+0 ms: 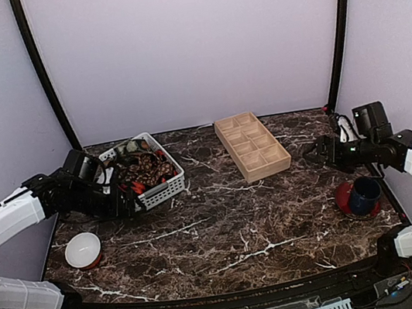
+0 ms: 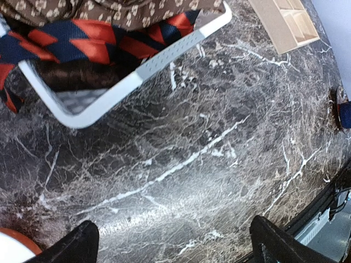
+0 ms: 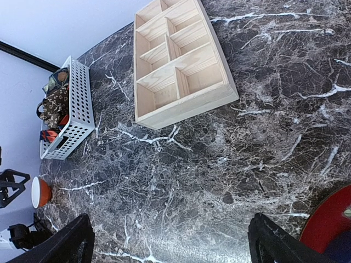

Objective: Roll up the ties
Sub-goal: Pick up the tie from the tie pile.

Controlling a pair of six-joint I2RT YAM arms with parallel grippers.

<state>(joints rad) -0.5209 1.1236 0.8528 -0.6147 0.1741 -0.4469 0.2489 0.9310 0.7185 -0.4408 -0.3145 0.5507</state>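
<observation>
My left gripper moves outward over the basket next and down to close on the brown tie on top of the pile.
Several ties are piled in a white perforated basket at the back left. On top lies a brown tie with tan dots; it also shows in the left wrist view and the right wrist view. A red-and-navy striped tie hangs over the basket's rim. My left gripper is open and empty just in front of the basket, above bare table. My right gripper is open and empty at the right, over bare marble.
A wooden divided tray lies at the back centre, seen too in the right wrist view. A white bowl with an orange outside sits front left. A dark blue mug on a red saucer stands at the right.
</observation>
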